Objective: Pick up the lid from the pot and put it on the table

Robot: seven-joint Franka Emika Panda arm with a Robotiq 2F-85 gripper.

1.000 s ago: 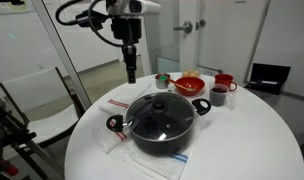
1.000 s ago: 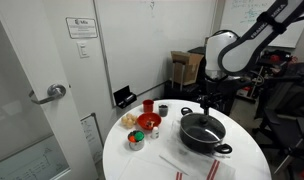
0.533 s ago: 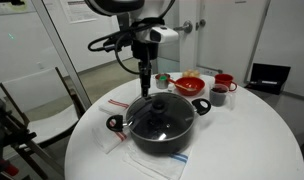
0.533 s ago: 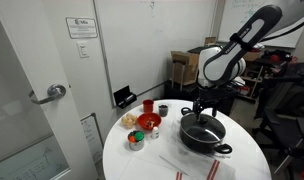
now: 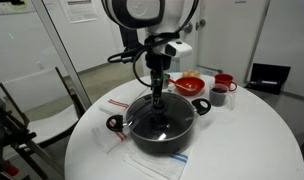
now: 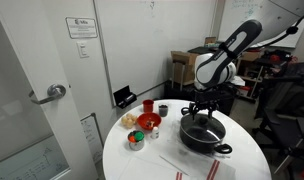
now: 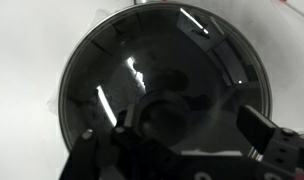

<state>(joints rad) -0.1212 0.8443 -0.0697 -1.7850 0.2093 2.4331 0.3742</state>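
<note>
I should lower my gripper a little toward the middle of the lid and close it on the lid's knob (image 5: 158,108) between its open fingers.
The black pot (image 5: 160,137) stands in the middle of the round white table (image 5: 254,140), with the glass lid (image 5: 164,120) on it. It also shows in an exterior view (image 6: 204,135). My gripper (image 5: 157,96) hangs straight down just above the lid's middle, as the exterior view (image 6: 199,112) also shows. In the wrist view the lid (image 7: 142,60) fills the frame. Its dark knob (image 7: 167,112) lies between my fingers. My gripper (image 7: 172,135) is open; its jaws stand wide apart on either side of the knob, not touching it.
A red bowl (image 5: 190,85), a red mug (image 5: 225,81), a dark cup (image 5: 218,96) and a small cup (image 5: 162,78) stand behind the pot. A striped cloth (image 5: 116,103) lies left of it. A chair (image 5: 37,100) stands beside the table.
My gripper has moved from above the pot's left side to over the lid's middle and come down close to the knob. The lid and pot have not moved.
</note>
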